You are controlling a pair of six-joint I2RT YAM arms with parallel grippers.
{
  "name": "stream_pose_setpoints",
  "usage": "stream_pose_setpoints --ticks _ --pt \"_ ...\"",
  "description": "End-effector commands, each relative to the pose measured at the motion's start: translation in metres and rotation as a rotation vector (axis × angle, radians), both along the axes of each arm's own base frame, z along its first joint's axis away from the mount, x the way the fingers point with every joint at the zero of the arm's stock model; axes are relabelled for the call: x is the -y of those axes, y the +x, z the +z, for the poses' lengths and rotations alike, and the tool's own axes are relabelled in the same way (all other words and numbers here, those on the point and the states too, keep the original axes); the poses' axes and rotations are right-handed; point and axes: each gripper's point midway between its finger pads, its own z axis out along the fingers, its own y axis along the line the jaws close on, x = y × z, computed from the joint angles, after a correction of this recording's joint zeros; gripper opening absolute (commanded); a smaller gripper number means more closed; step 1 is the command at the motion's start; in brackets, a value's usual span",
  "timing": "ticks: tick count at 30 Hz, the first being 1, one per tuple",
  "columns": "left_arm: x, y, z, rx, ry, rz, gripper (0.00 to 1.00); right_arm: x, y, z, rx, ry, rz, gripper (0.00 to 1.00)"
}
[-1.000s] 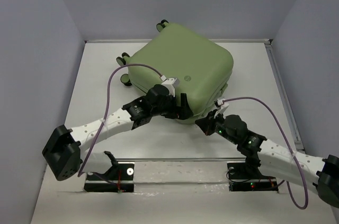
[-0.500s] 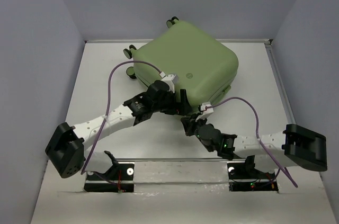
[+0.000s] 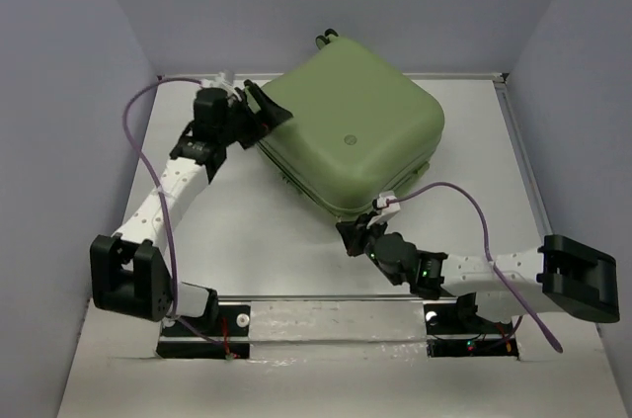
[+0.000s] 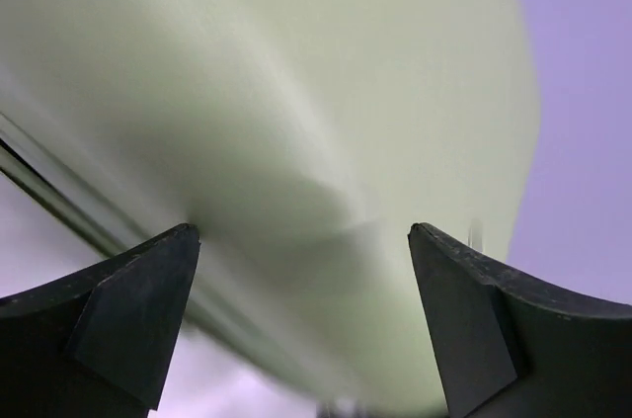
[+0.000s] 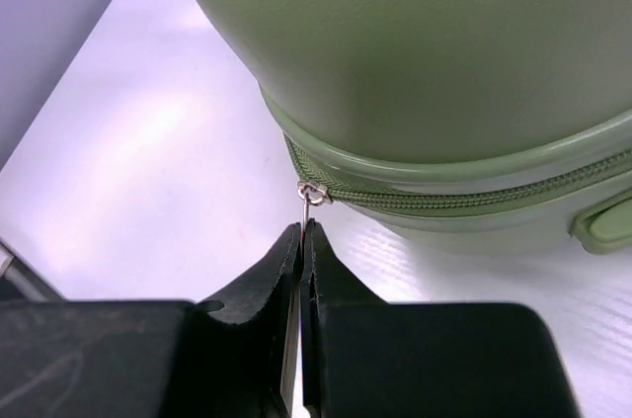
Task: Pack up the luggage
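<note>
The left gripper has only the luggage's shell showing between its fingers, so it should move outward and to the left in the top view, past the luggage's corner to the luggage's wheeled end.
The light-green luggage lies closed on the white table at the back, a round logo on its shell. My right gripper is shut on the thin metal zipper pull at the luggage's near corner; in the top view it sits just before that corner. The green zipper line runs right from the pull. My left gripper is open at the luggage's left rear corner, its jaws spread on either side of the blurred green shell. I cannot tell whether it touches.
Grey walls close the table at the back and on both sides. A metal rail with two black base mounts runs along the near edge. Purple cables loop off both arms. A green tab sticks out of the luggage's seam at right.
My left arm has swung from the luggage's near side round to its left rear corner. The luggage has turned slightly. My right gripper stays at the near corner.
</note>
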Motion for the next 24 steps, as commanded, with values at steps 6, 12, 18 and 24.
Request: stream_pose_setpoints --ticks 6,12,18,24 --pt "-0.115 0.141 0.059 0.229 -0.064 0.384 0.99 -0.031 -0.068 0.008 -0.078 0.082 0.315 0.07" --pt "-0.114 0.178 0.032 0.13 -0.056 0.312 0.99 -0.029 -0.069 0.003 -0.088 0.054 0.312 0.07" --pt "-0.12 0.185 0.013 0.102 -0.029 0.34 0.99 -0.025 -0.07 -0.001 -0.097 0.036 0.316 0.07" --pt "-0.112 0.185 0.006 0.085 -0.062 0.323 0.99 -0.023 -0.071 -0.002 -0.096 0.031 0.316 0.07"
